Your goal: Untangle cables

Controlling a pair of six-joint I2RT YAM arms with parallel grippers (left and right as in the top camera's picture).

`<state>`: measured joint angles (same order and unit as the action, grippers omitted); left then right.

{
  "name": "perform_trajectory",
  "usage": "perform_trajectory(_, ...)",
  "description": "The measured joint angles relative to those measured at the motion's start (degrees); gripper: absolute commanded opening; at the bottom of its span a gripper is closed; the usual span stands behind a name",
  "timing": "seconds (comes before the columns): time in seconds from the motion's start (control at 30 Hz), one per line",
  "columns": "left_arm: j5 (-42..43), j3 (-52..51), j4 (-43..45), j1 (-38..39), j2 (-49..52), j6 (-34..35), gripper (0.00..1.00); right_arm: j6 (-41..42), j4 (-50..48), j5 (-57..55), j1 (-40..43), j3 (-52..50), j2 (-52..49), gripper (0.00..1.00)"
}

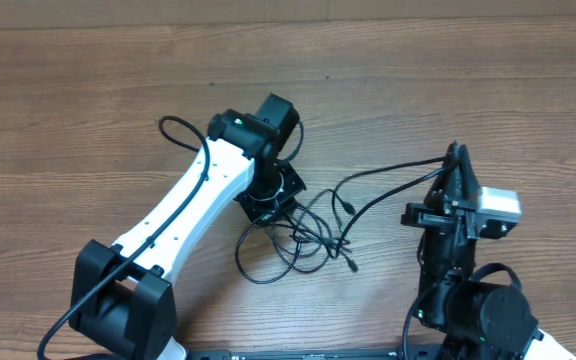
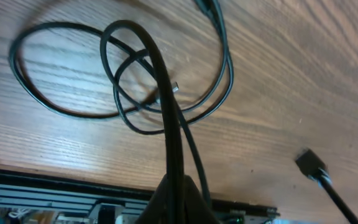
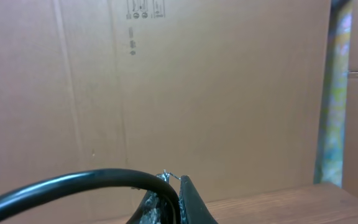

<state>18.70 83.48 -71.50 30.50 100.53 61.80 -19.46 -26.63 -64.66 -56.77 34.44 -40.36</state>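
Note:
My right gripper holds the cable, which is drawn out beside the tangle. I will turn my right gripper toward the bare tabletop at the right in its wrist view and release the cable.
A tangle of thin black cables (image 1: 293,235) lies on the wooden table at the centre. My left gripper (image 1: 268,200) is shut on a black cable at the tangle's left side; in the left wrist view the cable (image 2: 166,106) rises from between the fingers (image 2: 179,196) into loops on the table. My right gripper (image 1: 455,165) is shut on another black cable end at the right, lifted above the table; in the right wrist view that cable (image 3: 73,183) curves out left from the closed fingers (image 3: 176,193). Two strands run from it to the tangle.
A loose black plug (image 2: 312,165) lies on the table to the right in the left wrist view. A connector end (image 1: 351,265) lies at the tangle's lower right. A cardboard wall (image 3: 197,81) stands behind the table. A dark rail (image 1: 298,353) runs along the table's front edge.

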Motion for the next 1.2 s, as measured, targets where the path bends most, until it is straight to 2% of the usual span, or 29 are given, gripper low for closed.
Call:
perform_trajectory(0.43, -0.48, 0.0, -2.43, 2.8, 0.0, -0.85, 0.04, -1.92, -0.74, -2.82, 0.0, 0.0, -0.85, 0.04)
perform_trajectory(0.63, -1.99, 0.0, -3.04, 2.38, 0.0, -0.87, 0.04, -4.02, 6.49, -10.99, 0.02, 0.0, -0.85, 0.04)
perform_trajectory(0.67, -2.38, 0.0, -3.13, 2.21, 0.0, -0.85, 0.04, -4.2, 7.87, -12.33, 0.0, 0.0, -0.85, 0.16)
perform_trajectory(0.73, -3.08, 0.0, -3.19, 1.81, 0.0, -0.66, 0.04, -4.13, 10.88, -16.0, 0.0, 0.0, -0.92, 0.51)
perform_trajectory(0.8, -3.89, 0.0, -3.37, 1.31, 0.0, -0.24, 0.04, -4.59, 13.22, -19.08, 0.0, 0.0, -0.96, 0.71)
perform_trajectory(0.83, -4.26, 0.0, -3.48, 1.05, 0.0, -0.09, 0.04, -4.55, 14.32, -20.15, 0.0, 0.0, -0.96, 0.78)
perform_trajectory(0.97, -5.42, 0.0, -3.5, -0.42, 0.0, 0.52, 0.04, -4.42, 15.47, -22.91, 0.0, -0.02, -1.07, 0.99)
perform_trajectory(1.2, -6.75, 0.0, -3.61, -3.26, 0.0, 1.51, 0.04, -0.17, 15.65, -23.82, 0.0, -0.04, -1.36, 1.0)
